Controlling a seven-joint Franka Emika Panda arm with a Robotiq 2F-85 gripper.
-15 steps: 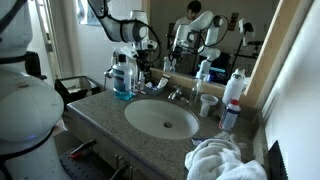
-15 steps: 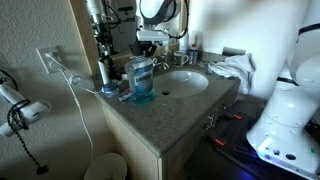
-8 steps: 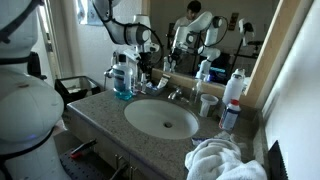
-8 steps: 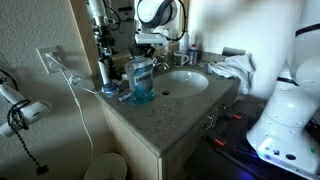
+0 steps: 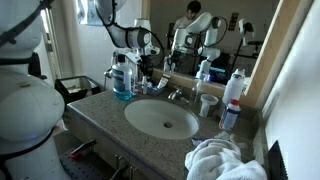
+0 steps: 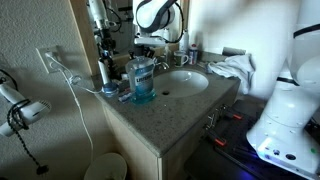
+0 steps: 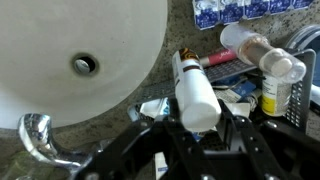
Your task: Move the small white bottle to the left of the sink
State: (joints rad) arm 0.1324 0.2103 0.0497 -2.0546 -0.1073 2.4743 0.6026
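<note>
Next, my gripper moves down toward the bare speckled counter beside the sink's rim, just under the bottle's bottom end, and releases the small white bottle there.
In the wrist view my gripper (image 7: 198, 126) is shut on the small white bottle (image 7: 195, 90), which has a dark cap pointing away from me. The bottle hangs above the speckled counter beside the rim of the oval white sink (image 7: 80, 50). The chrome faucet (image 7: 40, 140) shows at the lower left. In both exterior views the gripper (image 5: 147, 62) (image 6: 150, 45) hovers over the cluttered counter corner next to the sink (image 5: 162, 120) (image 6: 183, 80). The held bottle is too small to make out there.
A tall blue mouthwash bottle (image 5: 123, 78) (image 6: 141, 80) stands by the gripper. Toiletries lie below the bottle, among them a clear lying bottle (image 7: 255, 50) and a yellow pill bottle (image 7: 272, 95). A white towel (image 5: 220, 160), a cup (image 5: 208, 104) and a red-capped bottle (image 5: 233, 88) are across the sink.
The arm's upper part has shifted slightly. The gripper has moved slightly down and sideways and remains shut on the bottle.
</note>
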